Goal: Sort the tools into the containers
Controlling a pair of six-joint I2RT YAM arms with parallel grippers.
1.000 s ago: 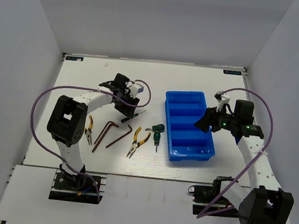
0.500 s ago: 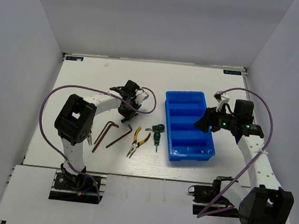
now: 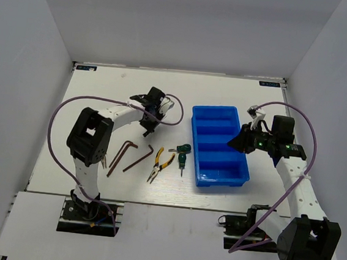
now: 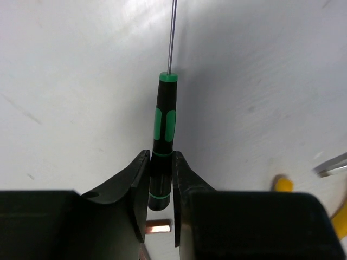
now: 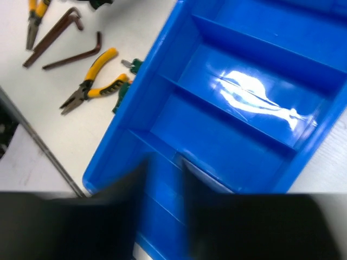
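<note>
I need to move my left gripper outward and to the right in the top view next, over the tray's far section [image 3: 215,113], and release the screwdriver there because that section is empty.
My left gripper [image 4: 160,158] is shut on the butt of the thin black-and-green screwdriver [image 4: 164,119], whose shaft points away across the white table. From above, that gripper [image 3: 149,125] sits left of the blue tray [image 3: 215,108] and covers the screwdriver. Two brown hex keys [image 3: 122,153] [image 3: 139,158], yellow pliers [image 3: 161,164] and the green-black stubby tool [image 3: 182,153] lie in front of it. Another pair of pliers [image 3: 104,158] shows beside the left arm. My right gripper [image 3: 241,142] is closing over the tray's right side [image 5: 255,81], its fingers [image 5: 201,187] blurred, holding nothing.
White walls enclose the table on three sides. A purple cable [image 3: 58,116] loops off each arm. The tray's compartments [image 5: 217,141] hold nothing visible. A hex key end [image 4: 158,228] and a yellow pliers handle [image 4: 282,184] lie close to the left gripper.
The left gripper has swung right and down over the screwdriver, and its jaws have closed onto the handle. The right arm has barely shifted.
</note>
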